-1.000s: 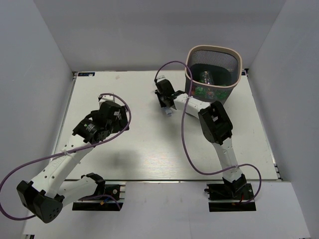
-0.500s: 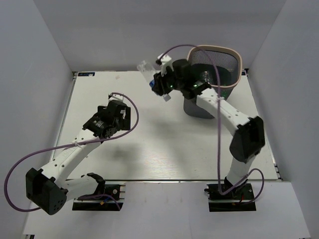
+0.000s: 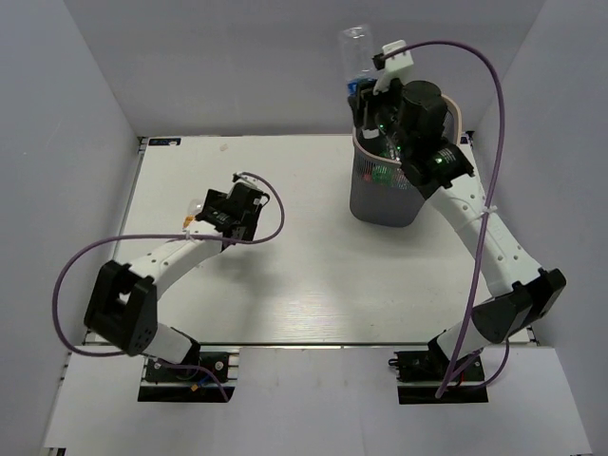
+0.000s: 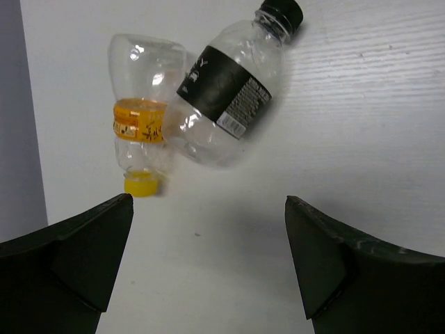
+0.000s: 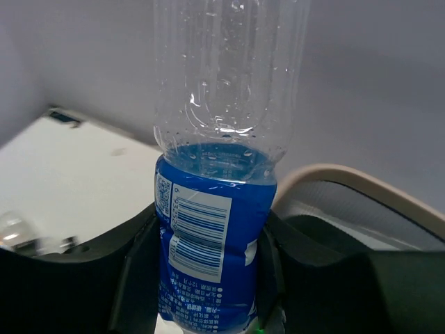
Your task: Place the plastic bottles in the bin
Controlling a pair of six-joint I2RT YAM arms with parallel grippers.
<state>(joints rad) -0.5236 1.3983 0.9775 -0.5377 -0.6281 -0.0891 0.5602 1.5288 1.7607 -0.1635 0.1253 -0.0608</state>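
The left gripper reaches outward and down next, open fingers straddling the bottle's black label [image 4: 224, 92], and closes, since that label lies outward of the gripper and below it.
My right gripper [image 3: 366, 100] is shut on a clear bottle with a blue label [image 3: 355, 49] and holds it upright, high over the left part of the bin's beige rim [image 3: 457, 112]. In the right wrist view the jaws press both sides of the blue label [image 5: 208, 243], with the bin rim [image 5: 354, 182] behind. My left gripper [image 4: 208, 233] is open and empty, low over the table. Just beyond it lie a clear bottle with an orange label and yellow cap [image 4: 142, 125] and a clear bottle with a black label and black cap [image 4: 226, 90], touching each other.
The dark mesh bin [image 3: 380, 201] stands at the back right of the white table [image 3: 313, 275]; green bottles show through its mesh [image 3: 380, 176]. Grey walls enclose the table on three sides. The left arm [image 3: 161, 256] lies bent across the table's left half.
My right gripper has lifted the blue-label bottle from the table, up and right, to above the bin's rim. My left gripper has moved right and farther back, over the two lying bottles.
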